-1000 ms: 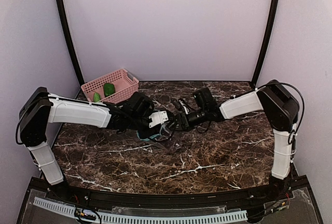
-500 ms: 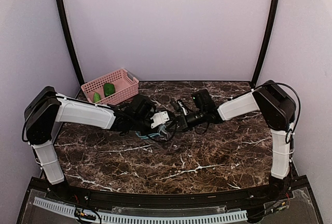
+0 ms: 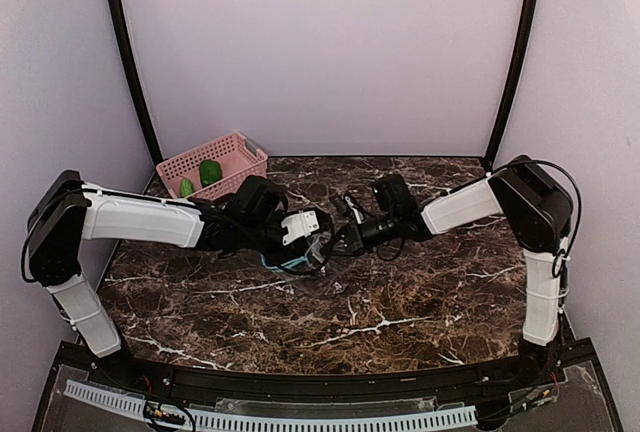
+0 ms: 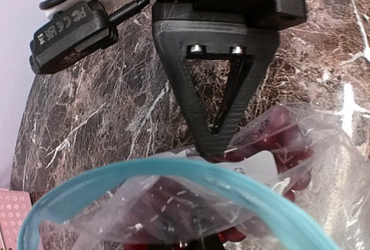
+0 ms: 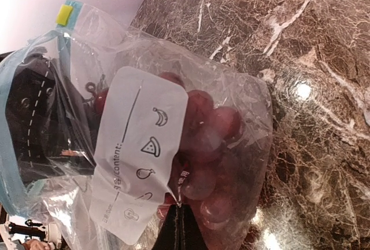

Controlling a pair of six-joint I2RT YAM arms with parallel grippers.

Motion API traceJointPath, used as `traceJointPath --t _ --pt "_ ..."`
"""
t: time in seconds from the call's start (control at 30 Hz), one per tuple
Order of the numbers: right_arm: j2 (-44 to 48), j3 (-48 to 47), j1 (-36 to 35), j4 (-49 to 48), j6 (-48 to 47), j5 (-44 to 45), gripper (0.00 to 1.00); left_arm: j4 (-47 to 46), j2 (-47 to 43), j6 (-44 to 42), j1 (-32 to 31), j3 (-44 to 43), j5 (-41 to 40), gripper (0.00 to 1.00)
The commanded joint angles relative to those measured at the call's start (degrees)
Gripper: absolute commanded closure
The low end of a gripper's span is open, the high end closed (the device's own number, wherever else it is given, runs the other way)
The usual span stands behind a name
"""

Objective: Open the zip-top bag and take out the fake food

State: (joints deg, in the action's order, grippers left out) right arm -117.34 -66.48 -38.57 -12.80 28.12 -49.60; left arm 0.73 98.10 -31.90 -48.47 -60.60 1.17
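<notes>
My left gripper needs to move up and outward from the bag (image 3: 306, 256) to release inside the basket's empty end, because that end is outward and to the gripper's left in the top view.
The zip-top bag (image 3: 306, 256) lies at mid table between both grippers, its teal zip strip (image 4: 173, 172) gaping open. The fake food in it is a bunch of dark red grapes (image 5: 214, 140), beside a white label (image 5: 139, 146). My right gripper (image 5: 180, 208) is shut on the bag's plastic at the grape end. My left gripper (image 4: 208, 195) is at the mouth, with the teal rim, plastic and grapes (image 4: 277, 125) around its fingers. One left finger (image 5: 40, 128) shows through the bag wall. What the left jaws press on is unclear.
A pink slotted basket (image 3: 235, 149) stands at the back left with two green pieces (image 3: 210, 172) in it. Dark marble table (image 3: 400, 302) all round. Black frame posts rise at the back corners, with lilac walls behind.
The left jaws have narrowed at the bag mouth, and the left arm has drawn back a little to the left. The right gripper has shut on the bag.
</notes>
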Motion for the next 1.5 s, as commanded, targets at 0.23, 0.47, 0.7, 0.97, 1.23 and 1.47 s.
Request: traceJointPath --t 0.23,0.47,0.7,0.97,1.23,1.47 --pt "3.2 3.3 1.5 -3.7 2.0 2.7 1.0 2.8 -11.2 -1.9 0.1 3.5 11.4 0.99" --pt "3.3 5.0 2.0 -4.9 3.0 3.4 1.0 0.6 -15.0 -1.2 0.1 4.6 12.6 0.99" --pt "3.9 6.1 2.2 -5.0 2.9 3.9 1.0 -2.5 -18.5 0.1 0.2 4.9 9.0 0.99" --pt "3.9 6.3 2.3 -5.1 3.0 4.0 1.0 -7.7 -21.6 2.9 0.4 4.2 9.2 0.99" --pt "3.8 6.2 2.3 -5.2 3.1 3.9 1.0 -11.2 -22.5 5.1 0.5 0.3 9.5 0.99" --pt "3.8 5.9 2.3 -5.6 3.3 3.7 1.0 -14.6 -23.6 8.6 3.4 -5.1 4.1 0.99"
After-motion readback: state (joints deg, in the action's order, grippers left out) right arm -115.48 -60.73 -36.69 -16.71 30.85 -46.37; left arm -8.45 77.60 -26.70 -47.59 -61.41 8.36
